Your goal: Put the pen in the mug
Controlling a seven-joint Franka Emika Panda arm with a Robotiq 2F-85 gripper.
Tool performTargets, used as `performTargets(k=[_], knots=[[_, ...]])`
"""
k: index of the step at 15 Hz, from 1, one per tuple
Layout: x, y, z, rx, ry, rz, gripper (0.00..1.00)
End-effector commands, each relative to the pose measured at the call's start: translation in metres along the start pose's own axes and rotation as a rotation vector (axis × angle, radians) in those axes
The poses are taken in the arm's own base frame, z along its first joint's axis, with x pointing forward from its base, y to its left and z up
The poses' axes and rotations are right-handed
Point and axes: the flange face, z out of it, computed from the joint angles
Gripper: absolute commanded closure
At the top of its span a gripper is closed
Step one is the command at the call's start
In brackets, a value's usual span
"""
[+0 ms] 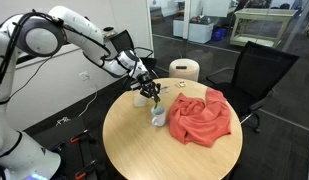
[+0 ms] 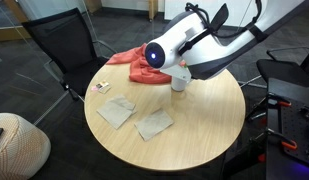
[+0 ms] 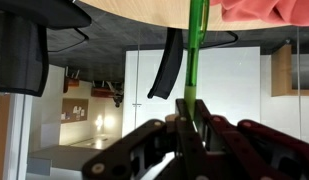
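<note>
My gripper stays close above the small white mug next and opens its fingers to release the pen, since the green pen (image 3: 197, 50) already points down at the mug.
My gripper (image 3: 191, 118) is shut on the green pen (image 3: 197, 50). In the wrist view, which stands upside down, the pen runs from the jaws towards the table edge. In an exterior view my gripper (image 1: 146, 90) hangs just above the small white mug (image 1: 158, 117), with the pen (image 1: 151, 101) pointing down at it. The mug stands near the table's middle beside the red cloth (image 1: 199, 116). In the opposite exterior view the mug (image 2: 179, 82) shows partly behind the arm's wrist, and the jaws and pen are hidden there.
The round wooden table (image 1: 134, 150) holds the red cloth (image 2: 140, 64) and flat tan paper pieces (image 2: 116, 112) (image 2: 154, 124). A cream cylinder (image 1: 184, 69) stands behind the table. Black chairs (image 1: 259, 70) (image 2: 64, 45) stand at the table's edge.
</note>
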Motion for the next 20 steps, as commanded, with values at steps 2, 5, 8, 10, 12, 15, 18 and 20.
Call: performTargets(k=[2,5,8,10,12,15,18,20], knots=[[-0.006,-0.007,0.003,0.009,-0.026,-0.030,0.97],[-0.013,-0.008,0.003,0.014,-0.033,-0.046,0.97],[-0.019,-0.009,0.004,0.009,-0.036,-0.072,0.62],[-0.021,-0.008,0.004,0.008,-0.040,-0.084,0.49],[-0.021,-0.008,0.004,0.006,-0.040,-0.085,0.33],[-0.020,-0.008,0.001,0.009,-0.040,-0.081,0.11],[-0.017,-0.008,-0.002,0.012,-0.038,-0.077,0.00],[-0.017,-0.008,-0.002,0.013,-0.039,-0.089,0.00]])
